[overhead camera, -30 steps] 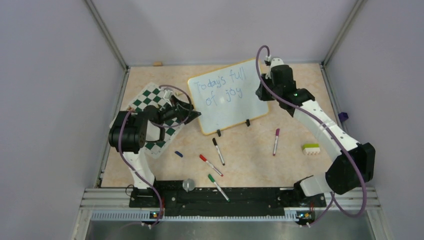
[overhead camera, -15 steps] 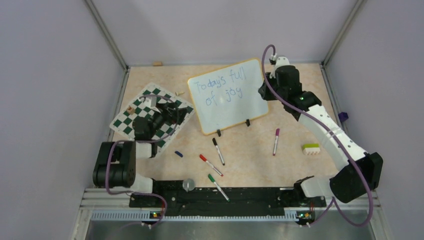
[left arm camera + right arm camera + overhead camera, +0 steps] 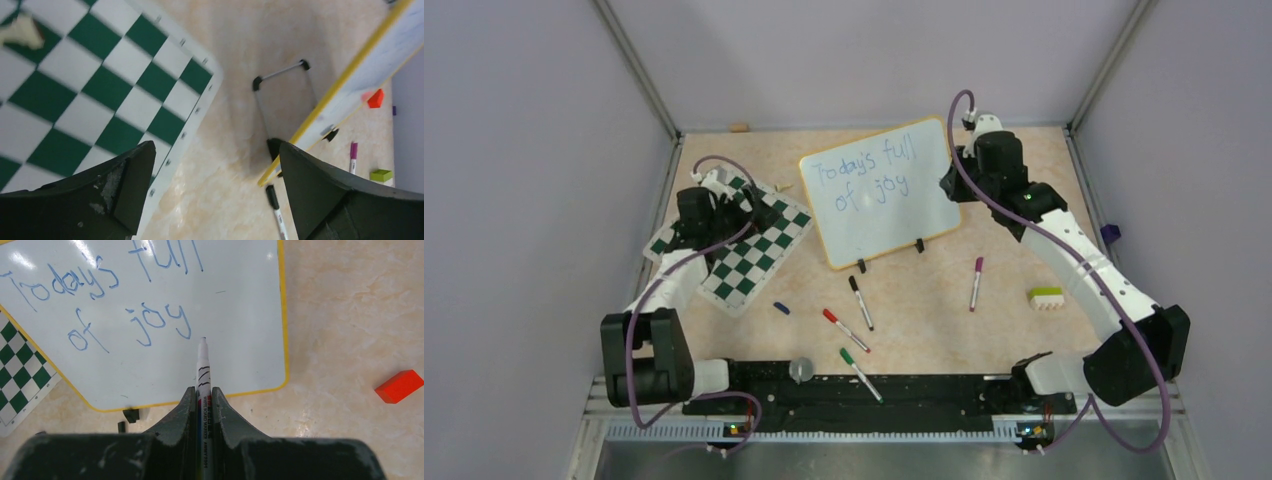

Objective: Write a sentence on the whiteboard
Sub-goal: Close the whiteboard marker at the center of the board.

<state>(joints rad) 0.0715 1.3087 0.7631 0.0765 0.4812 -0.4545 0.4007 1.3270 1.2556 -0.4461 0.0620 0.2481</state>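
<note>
I need to move my left gripper back off the chess mat next and down onto the blue cap. The sentence is finished and the tip of the held marker is bare.
The whiteboard leans on its stand at the back middle of the table, yellow-rimmed, with two black clips on its near edge. The sentence, in thin blue lettering, reads "Today's full of joy" in two lines. My right gripper is shut on a white whiteboard marker. The marker's tip sits just right of "joy"; I cannot tell whether it touches the whiteboard. In the top view the right gripper is at the board's right edge. My left gripper hangs open and empty over the chess mat; in its wrist view the left gripper frames bare table.
Loose markers lie in front of the board: black, red, green, purple, and a blue cap. A green-and-white block lies right, a red block to the right of the board. The board's wire stand rests beside the mat.
My left arm has swung away from the board's lower left corner, back and left over the chess mat. The right gripper shifted slightly right at first, then stayed still.
</note>
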